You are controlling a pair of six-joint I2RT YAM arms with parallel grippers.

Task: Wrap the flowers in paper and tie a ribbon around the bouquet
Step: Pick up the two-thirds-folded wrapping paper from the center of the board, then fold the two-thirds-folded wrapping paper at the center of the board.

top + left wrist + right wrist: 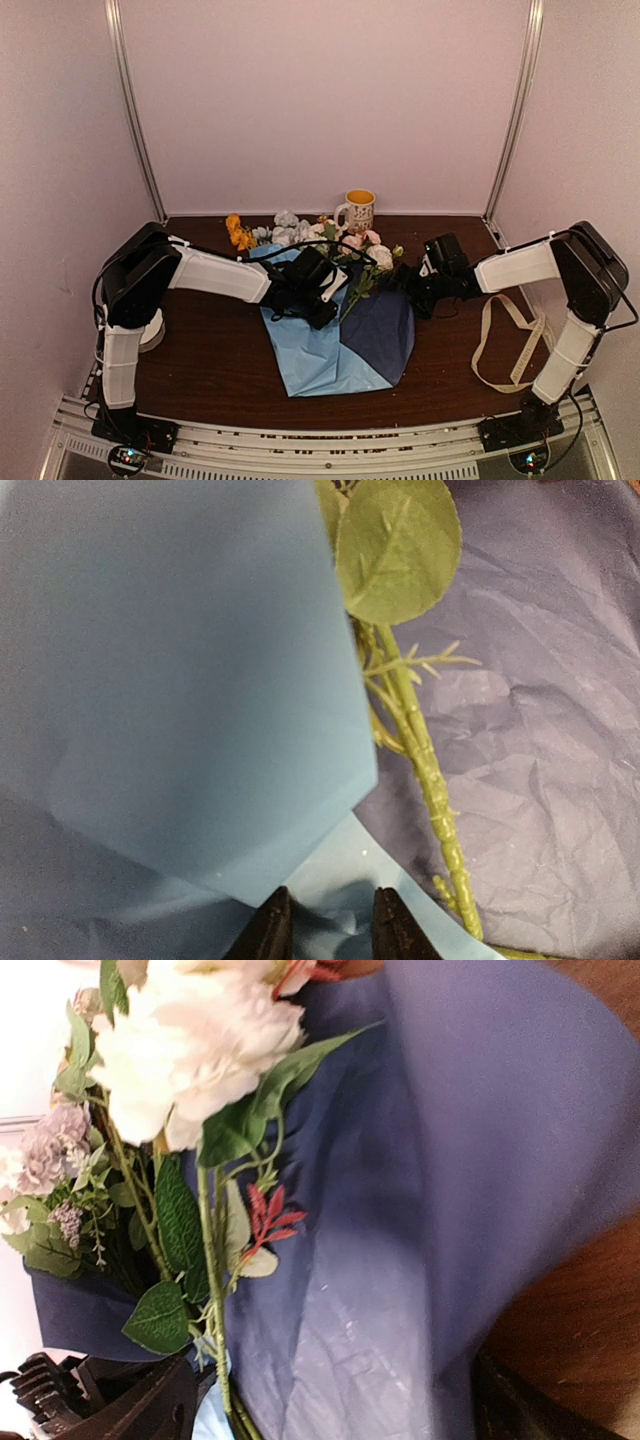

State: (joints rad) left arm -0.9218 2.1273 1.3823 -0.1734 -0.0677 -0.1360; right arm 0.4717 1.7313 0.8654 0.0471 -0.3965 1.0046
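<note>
The lifted fold of paper is between the open fingers of my right gripper. I need to move my right gripper toward the flower stems next and close it on that fold.
The blue paper lies mid-table, its left flap folded up and paler. The flowers rest on it, heads toward the back wall and stems running down the crease. My left gripper sits over the left flap; in its wrist view the left gripper is part open around a bunched fold of the paper. My right gripper is at the paper's right edge. Seen from its wrist, the right gripper is open, straddling loose paper beside the white flower heads. The beige ribbon lies looped on the right.
A white mug with a yellow inside stands at the back wall behind the flower heads. Brown tabletop shows to the left of the paper and between the paper and the ribbon. Pale walls close the table in on three sides.
</note>
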